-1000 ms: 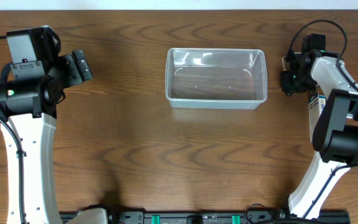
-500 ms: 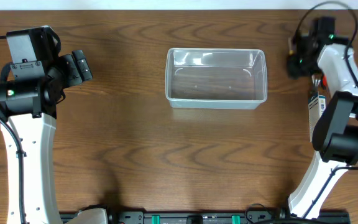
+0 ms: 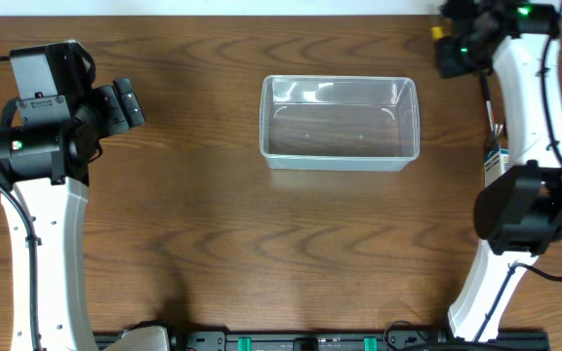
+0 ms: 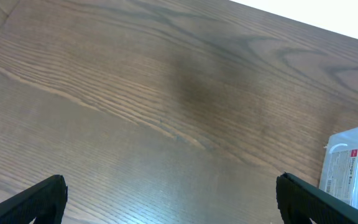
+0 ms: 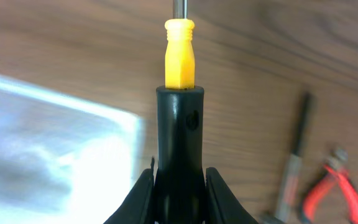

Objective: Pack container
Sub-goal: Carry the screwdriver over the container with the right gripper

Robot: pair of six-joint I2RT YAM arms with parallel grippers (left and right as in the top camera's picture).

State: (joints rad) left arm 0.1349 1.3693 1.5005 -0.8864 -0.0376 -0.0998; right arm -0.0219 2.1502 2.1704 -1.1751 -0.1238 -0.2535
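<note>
The tub's empty bottom is below and left of my right gripper in the overhead view. I will next cross the tub's rim and go down to release the screwdriver.
The container point(image 3: 340, 122) is a clear plastic tub at the back middle of the table; its corner also shows in the left wrist view point(image 4: 352, 167) and, blurred, in the right wrist view point(image 5: 48, 143). My right gripper point(image 3: 447, 49) is raised near the tub's far right corner, shut on a screwdriver with a black and yellow handle point(image 5: 179, 124). My left gripper point(image 3: 125, 102) is open and empty over bare table at the far left, its fingertips point(image 4: 166, 199) wide apart.
Red-handled pliers point(image 5: 334, 183) and a slim dark tool point(image 5: 294, 155) lie on the wood to the right of the tub. Tools partly hidden by the right arm show in the overhead view point(image 3: 496, 146).
My right gripper has lifted with the screwdriver and moved toward the back and left, from beside the tub's right end to its far right corner. The left arm has not moved.
</note>
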